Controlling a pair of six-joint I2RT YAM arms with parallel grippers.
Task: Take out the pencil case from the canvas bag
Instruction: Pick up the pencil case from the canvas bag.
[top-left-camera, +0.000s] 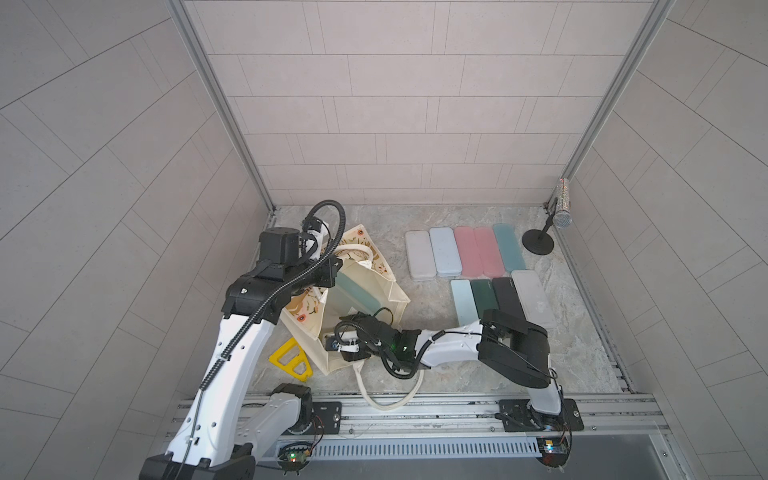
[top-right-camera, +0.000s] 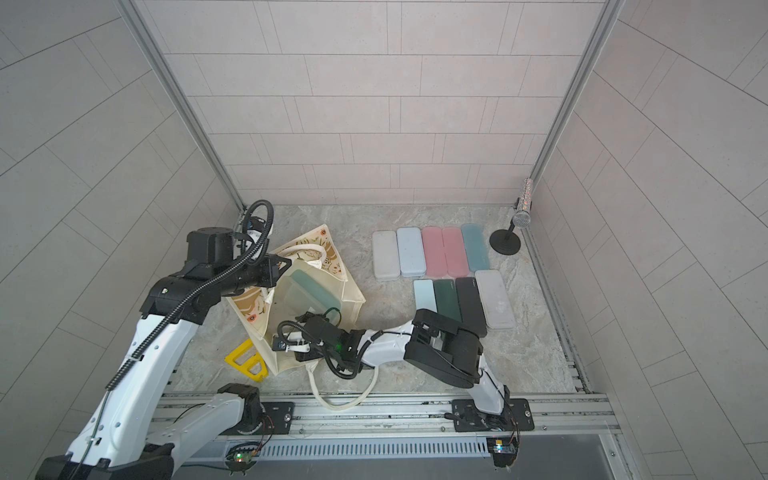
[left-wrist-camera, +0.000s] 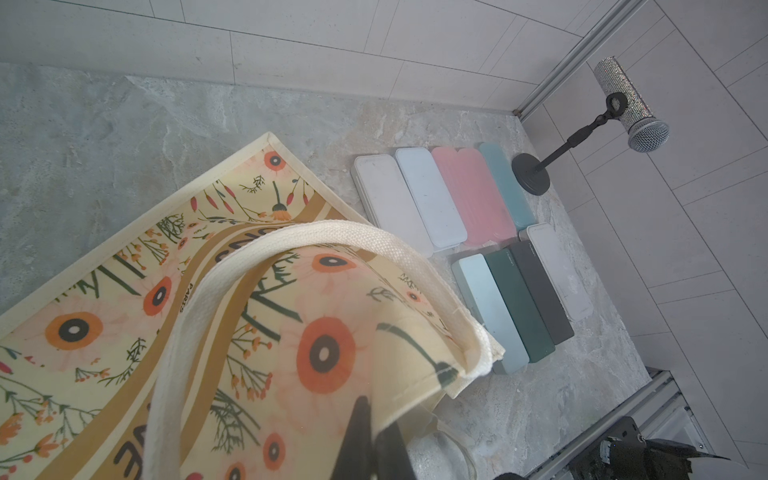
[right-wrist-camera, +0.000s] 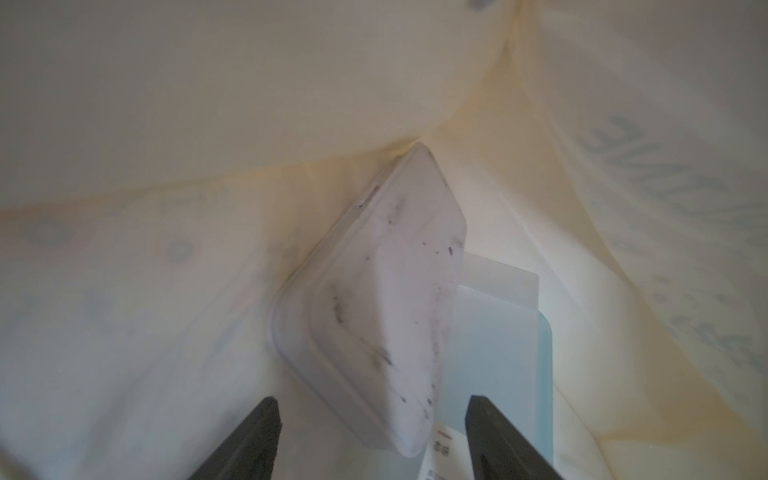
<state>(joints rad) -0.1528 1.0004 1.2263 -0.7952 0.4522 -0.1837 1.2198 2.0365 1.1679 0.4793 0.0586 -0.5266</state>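
The robot's right gripper should next push deeper into the bag until its open fingers are on both sides of the white pencil case's near end (right-wrist-camera: 357, 390), then close, since that end is just ahead of them.
The canvas bag (top-left-camera: 386, 291) (top-right-camera: 345, 291) lies on the marble table, mouth turned up. My left gripper (top-left-camera: 337, 262) (left-wrist-camera: 376, 442) is shut on the bag's printed rim (left-wrist-camera: 324, 353) and holds it up. My right gripper (top-left-camera: 353, 319) (right-wrist-camera: 374, 419) reaches inside the bag with its fingers (right-wrist-camera: 257, 436) wide apart, so it is open. A smudged white pencil case (right-wrist-camera: 374, 299) leans tilted there, its near end just ahead of the fingers without touching them. A pale blue case (right-wrist-camera: 498, 353) lies beside it. In both top views a teal case (top-left-camera: 353, 291) (top-right-camera: 311, 286) shows through the mouth.
Two rows of pencil cases (top-left-camera: 465, 253) (top-left-camera: 503, 299) lie to the bag's right. A microphone on a stand (top-left-camera: 562, 218) stands in the back right corner. A yellow plastic piece (top-left-camera: 291, 357) lies by the bag's left. A rope handle (top-left-camera: 390, 399) trails over the front rail.
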